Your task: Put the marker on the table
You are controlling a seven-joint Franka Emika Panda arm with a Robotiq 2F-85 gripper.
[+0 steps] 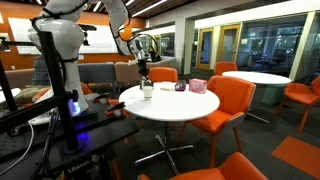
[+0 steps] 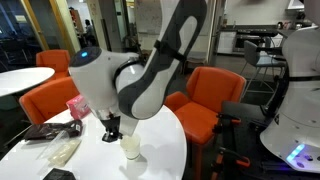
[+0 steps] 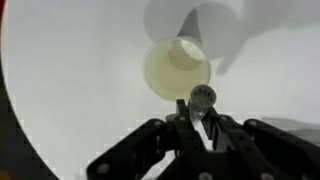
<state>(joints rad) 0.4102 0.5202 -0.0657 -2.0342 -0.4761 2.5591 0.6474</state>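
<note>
Bare tabletop beside the cup is on my left, so my gripper should move that way and down and release the marker [image 3: 202,97].
The round white table [image 1: 170,108] fills the wrist view [image 3: 70,90] and also shows in an exterior view [image 2: 150,165]. My gripper [image 3: 202,110] is shut on a marker [image 3: 202,97] with a dark round end and a white body, held upright between the fingers. It hangs just above the table, beside a pale yellowish cup [image 3: 177,68]. In both exterior views the gripper [image 1: 143,70] [image 2: 112,128] is right over the table near the cup [image 1: 147,91] [image 2: 131,147]. The marker is too small to make out there.
A pink box [image 1: 197,86] [image 2: 75,105], a dark flat item [image 2: 40,131], a cream bag [image 2: 60,150] and a black object [image 2: 58,175] lie on the table. Orange chairs [image 1: 232,98] [image 2: 205,100] ring it. A second round table [image 1: 255,77] stands behind.
</note>
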